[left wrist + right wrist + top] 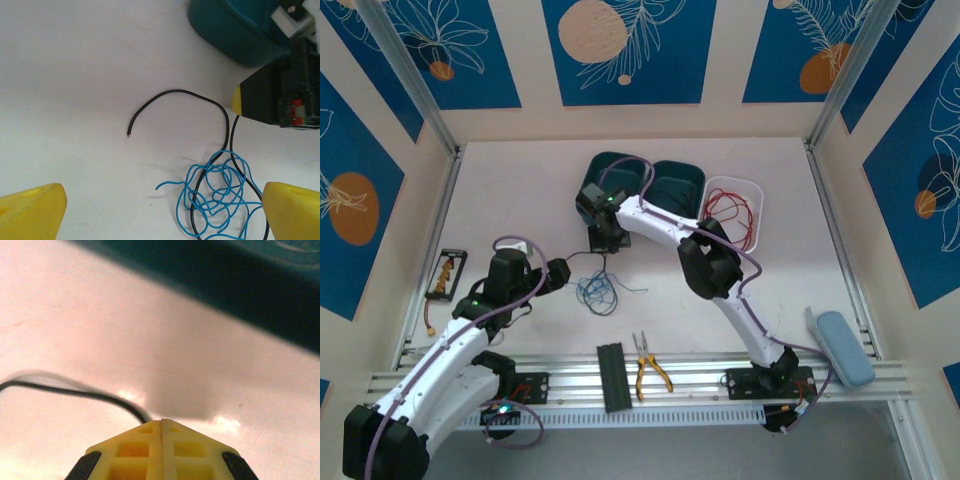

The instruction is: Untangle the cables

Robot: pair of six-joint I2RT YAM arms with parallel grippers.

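The black cable (75,390) runs through the blue tangle, so my right gripper should pull it straight up and release it high over the tabletop (167,390) beside the teal bin.
A blue cable (220,190) lies in a loose tangle on the white table, and a black cable (175,91) threads through it. The black cable's free end curls out to the left. The same tangle (600,292) sits mid-table in the top view. My right gripper (161,422) is shut on the black cable (75,390) just above the table, and its yellow tip (239,101) shows beside the tangle. My left gripper (162,212) is open, its yellow fingers (35,210) wide apart on either side of the tangle, holding nothing. Red cables (730,215) lie in a white bin (735,181).
Two teal bins (678,180) stand behind the right gripper, next to the white bin. Yellow-handled pliers (650,368) and a black strip (612,376) lie on the front rail. A blue case (840,345) sits at the right, and a black holder (445,275) at the left.
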